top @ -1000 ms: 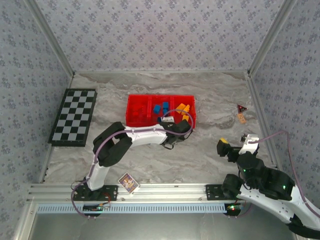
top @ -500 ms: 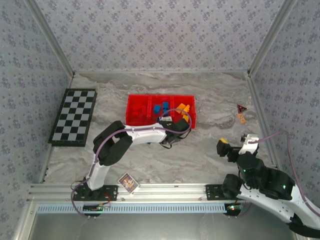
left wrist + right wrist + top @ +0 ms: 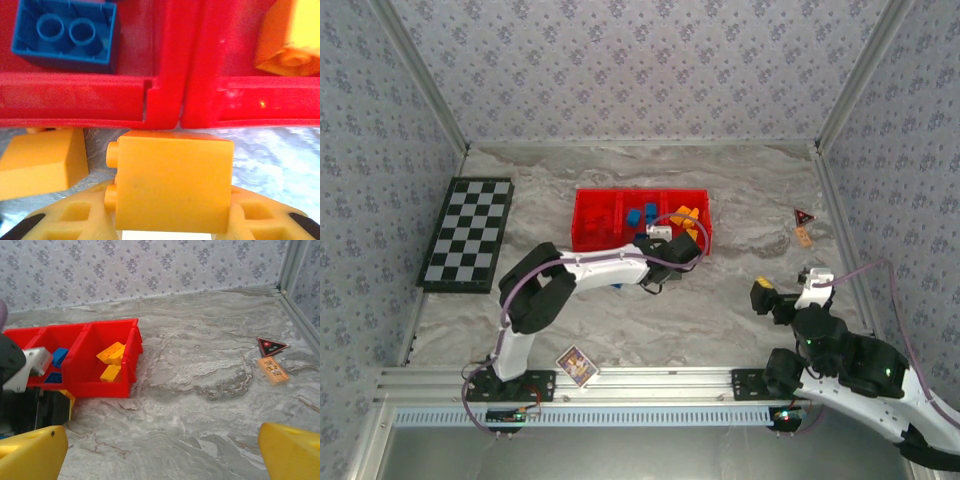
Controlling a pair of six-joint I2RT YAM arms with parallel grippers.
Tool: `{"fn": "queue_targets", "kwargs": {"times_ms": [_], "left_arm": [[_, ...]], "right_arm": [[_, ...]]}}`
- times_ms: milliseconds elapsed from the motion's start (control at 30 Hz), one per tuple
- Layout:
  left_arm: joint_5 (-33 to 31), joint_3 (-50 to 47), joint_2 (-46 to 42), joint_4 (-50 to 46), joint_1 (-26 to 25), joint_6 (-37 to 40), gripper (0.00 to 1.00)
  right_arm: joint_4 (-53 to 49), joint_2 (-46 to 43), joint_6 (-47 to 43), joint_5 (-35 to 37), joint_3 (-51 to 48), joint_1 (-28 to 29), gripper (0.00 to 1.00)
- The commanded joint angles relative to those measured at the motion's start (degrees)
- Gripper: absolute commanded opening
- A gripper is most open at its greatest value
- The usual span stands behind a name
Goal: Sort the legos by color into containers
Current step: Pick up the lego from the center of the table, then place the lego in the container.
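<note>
The container with orange legos lies outward, so I should lift my left gripper over the red tray's front side and outward to release the orange-yellow lego (image 3: 175,185).
In the left wrist view my left gripper (image 3: 171,216) is shut on an orange-yellow lego (image 3: 175,185), held just in front of the red tray's front wall (image 3: 165,95). Another orange lego (image 3: 42,170) lies on the table to its left. Behind the wall, a blue lego (image 3: 65,35) lies in the middle container and an orange one (image 3: 290,40) in the right one. From above, the left gripper (image 3: 670,254) is at the tray (image 3: 578,222), near its front right. My right gripper (image 3: 775,297) hovers open over bare table at the near right, its fingers (image 3: 30,455) spread wide.
A black-and-white checkered board (image 3: 468,233) lies at the left. A small picture card (image 3: 577,366) sits near the left arm's base. A red triangular sign (image 3: 271,346) and a tan card (image 3: 273,371) lie at the far right by the wall.
My left gripper has closed on the orange-yellow lego in front of the tray. The right arm has barely moved.
</note>
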Motion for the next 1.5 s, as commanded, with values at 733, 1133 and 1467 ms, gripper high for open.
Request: {"fn": "queue_targets", "kwargs": {"times_ms": [733, 1133, 1467], "left_arm": [[11.46, 22.47, 5.86, -2.72, 5.08, 16.79, 0.33], [11.23, 40.92, 18.89, -10.44, 8.55, 18.36, 0.41], [11.8, 44.45, 16.12, -11.75, 9.25, 23.38, 0.9]], "right_arm": [[7.71, 15.52, -9.74, -23.22, 0.85, 6.29, 1.0], [8.22, 16.59, -10.17, -23.63, 0.59, 6.29, 1.0], [8.39, 16.54, -10.38, -22.87, 0.14, 6.29, 0.99]]}}
